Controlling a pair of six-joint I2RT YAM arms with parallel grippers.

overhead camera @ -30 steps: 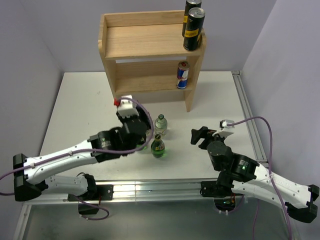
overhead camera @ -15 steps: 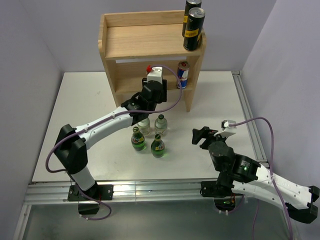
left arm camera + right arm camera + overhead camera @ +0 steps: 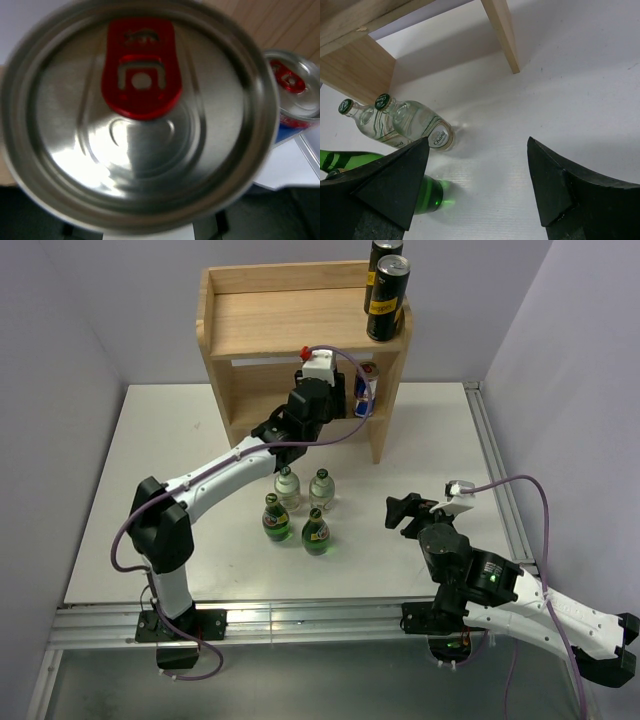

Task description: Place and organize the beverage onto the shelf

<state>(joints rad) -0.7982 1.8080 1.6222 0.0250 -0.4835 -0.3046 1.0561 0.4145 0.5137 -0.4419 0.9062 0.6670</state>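
My left gripper will set its silver-topped can down on the shelf's lower level [image 3: 349,407], close beside the blue and silver can, and let go, as its lid still hangs above that can's lid.
The light-wood shelf [image 3: 300,325] stands at the back of the table. My left gripper [image 3: 335,400] reaches into its lower tier, shut on a silver-topped can with a red tab [image 3: 140,115], which fills the left wrist view and hides the fingers. A blue and silver can [image 3: 367,390] stands just right of it on the lower tier and also shows in the left wrist view [image 3: 292,95]. Two black cans [image 3: 387,300] stand at the top tier's right end. My right gripper [image 3: 400,512] is open and empty low over the table, shown in the right wrist view [image 3: 477,142].
Two clear bottles [image 3: 321,486] and two green bottles [image 3: 316,531] stand grouped on the table in front of the shelf, left of my right gripper. The right wrist view shows the clear bottles [image 3: 420,122], a green bottle [image 3: 427,195] and the shelf's leg [image 3: 502,30].
My left arm has swung from beside the bottles back to the shelf's lower tier, next to the blue and silver can. The right arm has barely moved.
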